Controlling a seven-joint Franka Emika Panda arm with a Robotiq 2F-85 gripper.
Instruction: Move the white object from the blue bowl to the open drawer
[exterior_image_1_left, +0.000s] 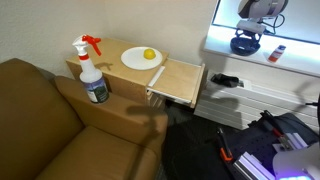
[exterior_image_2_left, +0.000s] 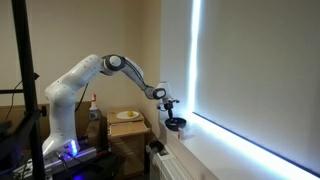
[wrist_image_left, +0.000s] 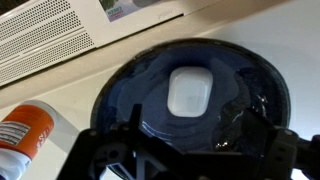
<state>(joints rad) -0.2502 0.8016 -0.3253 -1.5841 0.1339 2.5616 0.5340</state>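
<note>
My gripper needs to go down into the blue bowl (exterior_image_1_left: 244, 46) until its fingers are on either side of the white object, and then close.
The blue bowl (wrist_image_left: 118, 95) sits on a white windowsill and holds the white object (wrist_image_left: 188, 92), a small rounded rectangular piece lying flat in its middle. My gripper (wrist_image_left: 188, 135) is open, directly above the bowl, with its dark fingers higher than the white object and not touching it. In both exterior views the gripper (exterior_image_1_left: 249, 30) (exterior_image_2_left: 170, 108) hovers just over the bowl (exterior_image_1_left: 244, 46) (exterior_image_2_left: 175, 124). The open drawer (exterior_image_1_left: 180, 78), light wood and empty, sticks out of the wooden side cabinet well away from the gripper.
On the cabinet top stands a white plate (exterior_image_1_left: 138, 60) with a yellow fruit (exterior_image_1_left: 149, 54), and on the sofa's armrest a spray bottle. A brown sofa (exterior_image_1_left: 50, 120) adjoins the cabinet. An orange-and-white container (wrist_image_left: 22, 135) stands beside the bowl, near a vent grille (wrist_image_left: 50, 40).
</note>
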